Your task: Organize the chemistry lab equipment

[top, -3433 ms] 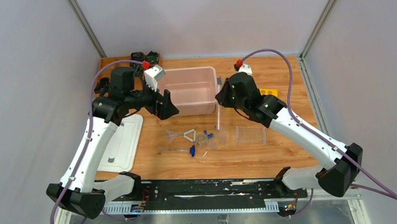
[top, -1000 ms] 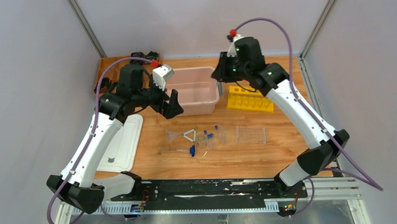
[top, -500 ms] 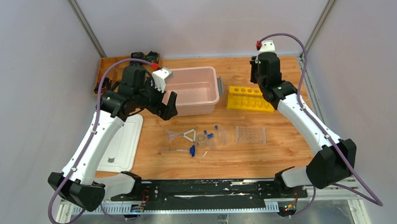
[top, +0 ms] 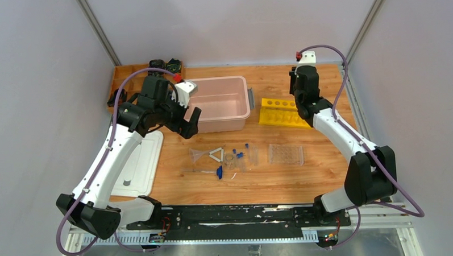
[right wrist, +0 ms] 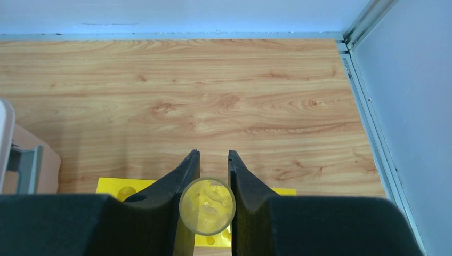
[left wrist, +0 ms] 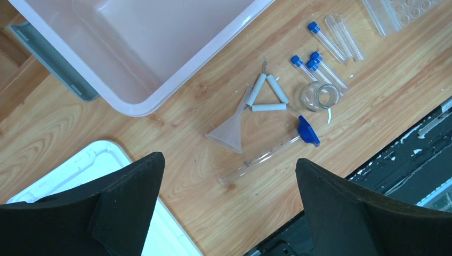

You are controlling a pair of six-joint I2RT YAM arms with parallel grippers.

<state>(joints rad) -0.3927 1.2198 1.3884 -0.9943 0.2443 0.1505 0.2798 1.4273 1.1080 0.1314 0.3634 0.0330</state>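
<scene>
The clear tube hangs upright above the yellow rack's far row of holes, so my right gripper needs to lower it into them next and let it go.
The small items lie mid-table: a clear funnel (top: pixel 198 156) (left wrist: pixel 230 133), a white triangle (top: pixel 216 154) (left wrist: pixel 266 96), a tiny clear dish (top: pixel 230 159) (left wrist: pixel 319 96), blue-capped clear tubes (top: pixel 240 153) (left wrist: pixel 325 66), a clear well plate (top: pixel 285 154) (left wrist: pixel 405 10) and a clear measuring cylinder with a blue base (top: pixel 206 171) (left wrist: pixel 266 154). My left gripper (top: pixel 191 122) (left wrist: pixel 229 160) is open and empty, high above the funnel and measuring cylinder. My right gripper (top: pixel 299 98) (right wrist: pixel 214 154) is shut on a clear tube (right wrist: pixel 207 207), seen end-on, above a yellow rack (top: pixel 284 114) (right wrist: pixel 114 186).
A pink bin (top: pixel 219 102) (left wrist: pixel 144 42) stands at the back centre, left of the yellow rack. A white lid (top: pixel 139 163) (left wrist: pixel 80 176) lies at the left. Dark items sit in the far left corner (top: pixel 165 64). The enclosure's walls are close behind and to the right.
My right arm has carried the clear tube from the middle of the table to the back right, over the yellow rack. My left gripper has shifted slightly left.
</scene>
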